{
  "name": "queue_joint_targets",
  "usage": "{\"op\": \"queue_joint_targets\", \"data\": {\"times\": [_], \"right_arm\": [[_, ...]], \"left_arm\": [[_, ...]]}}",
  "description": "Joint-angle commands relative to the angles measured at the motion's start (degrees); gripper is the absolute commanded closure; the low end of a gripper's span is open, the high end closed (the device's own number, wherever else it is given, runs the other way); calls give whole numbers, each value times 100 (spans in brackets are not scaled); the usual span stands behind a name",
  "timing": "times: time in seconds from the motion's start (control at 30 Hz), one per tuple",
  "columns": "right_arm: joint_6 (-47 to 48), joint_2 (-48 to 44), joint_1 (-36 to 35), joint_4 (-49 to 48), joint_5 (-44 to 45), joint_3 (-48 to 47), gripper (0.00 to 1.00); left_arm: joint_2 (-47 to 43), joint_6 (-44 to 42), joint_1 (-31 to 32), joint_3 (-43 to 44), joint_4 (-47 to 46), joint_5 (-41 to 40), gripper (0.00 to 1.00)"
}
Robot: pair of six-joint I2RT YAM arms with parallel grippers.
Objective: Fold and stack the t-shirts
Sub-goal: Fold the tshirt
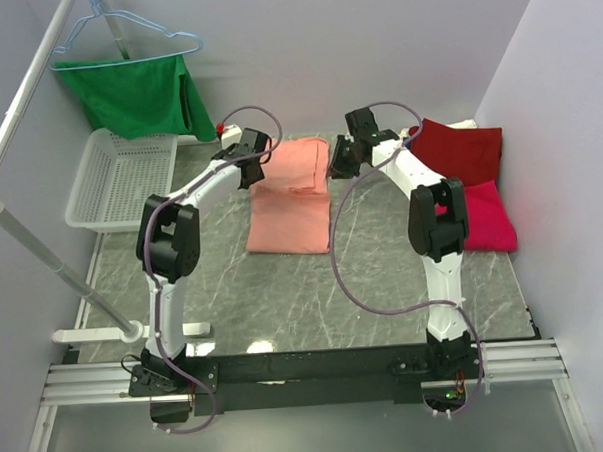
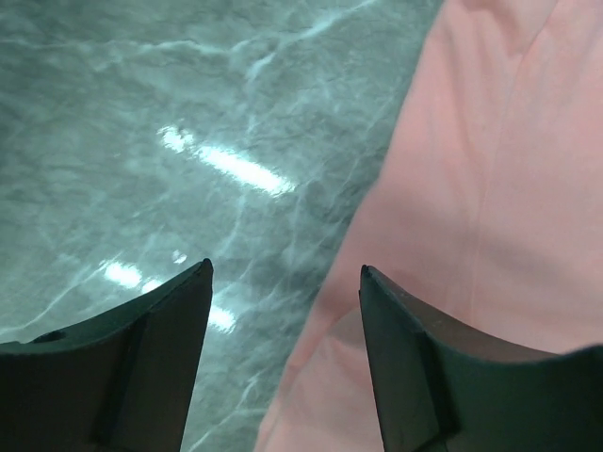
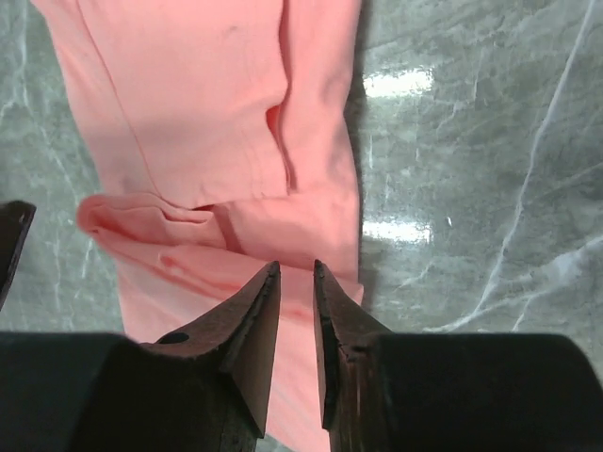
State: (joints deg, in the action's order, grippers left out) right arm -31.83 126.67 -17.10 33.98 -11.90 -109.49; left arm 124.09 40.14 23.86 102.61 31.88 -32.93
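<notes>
The shirt's hem is already folded up to the middle, and the shirt's near corner on the basket side lies back from my left gripper. That corner gets my left gripper's fingers moved back onto it next.
The salmon-pink t-shirt lies partly folded in the middle of the table. My left gripper is open at the shirt's far left edge; in the left wrist view its jaws straddle that edge of the shirt just above the table. My right gripper is at the far right edge. In the right wrist view its jaws are nearly closed with nothing between them, above the pink cloth. The dark red t-shirt and the crimson-pink t-shirt lie at the right.
A white mesh basket stands at the far left. A green garment on a light-blue hanger hangs from the rail above it. Walls close in the back and right. Grey marble table lies in front of the shirt.
</notes>
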Motion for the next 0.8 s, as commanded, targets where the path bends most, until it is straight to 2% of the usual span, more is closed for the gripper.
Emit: {"op": "queue_joint_targets", "data": {"times": [0.0,0.17,0.27,0.4,0.6,0.77], "right_arm": [[2,-309,14,-198,-234,94,72],[63,-1038,-56,-181,-181,1165,72],[19,-1460,-74,-67,-137,1781,73],[11,-2128,-83,-356,-574,2895,71],[169,-2946,-179,-918,-1427,4039,69],[326,-3078,-355,-1139,-1570,4419,68]], "left_arm": [[-860,73,40,-407,-366,-206,31],[-1212,-120,40,-917,-183,522,31],[-1431,-164,40,-1330,-67,1364,31],[-2010,-156,40,-2287,-524,2358,32],[-2793,-112,23,-3684,-1280,3063,32],[-3040,2,-4,-4213,-1850,3477,32]]}}
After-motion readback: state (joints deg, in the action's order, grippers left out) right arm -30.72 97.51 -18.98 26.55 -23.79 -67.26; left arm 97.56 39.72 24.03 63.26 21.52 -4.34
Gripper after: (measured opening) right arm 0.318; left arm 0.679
